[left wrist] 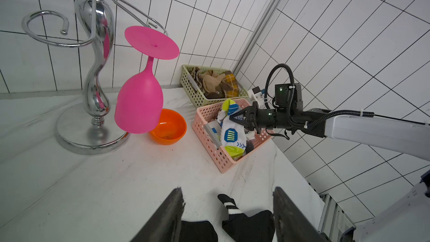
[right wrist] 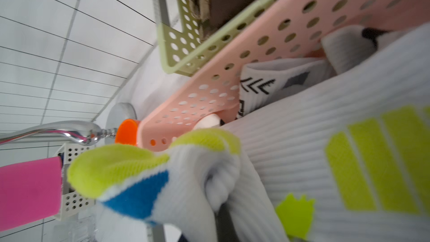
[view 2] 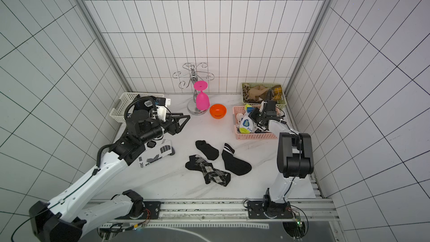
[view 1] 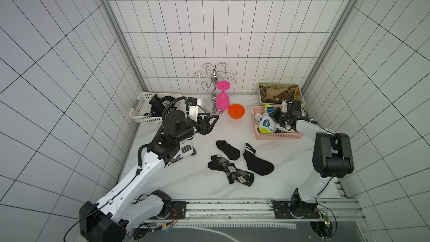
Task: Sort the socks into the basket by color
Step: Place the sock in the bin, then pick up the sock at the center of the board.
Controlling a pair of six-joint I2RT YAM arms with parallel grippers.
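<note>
My right gripper holds the white sock above the pink basket [view 1: 277, 136], which already has white socks in it. So I will lower it toward the pile inside the basket and let go of the sock there.
Three black socks lie mid-table in both top views: a plain one [view 1: 228, 150], one with white stripes at the cuff [view 1: 257, 161] and an argyle one [view 1: 230, 171]. My left gripper [view 1: 213, 124] [left wrist: 228, 189] hangs open above the table behind them, with nothing between its fingers. My right gripper [view 1: 275, 116] [left wrist: 235, 118] is shut on a white sock with yellow-blue prints [view 1: 267, 122] [right wrist: 302, 140], held over the pink basket [view 1: 277, 136] of white socks. The white basket [view 1: 139, 110] at the back left holds black socks. The green basket [view 1: 260, 91] holds brown socks.
A chrome glass rack [view 1: 215, 89] stands at the back centre with a pink glass [view 1: 222, 100] hanging upside down from it. An orange bowl [view 1: 236, 111] sits beside it. A white sock with black print [view 1: 186, 152] lies under my left arm. Tiled walls close three sides.
</note>
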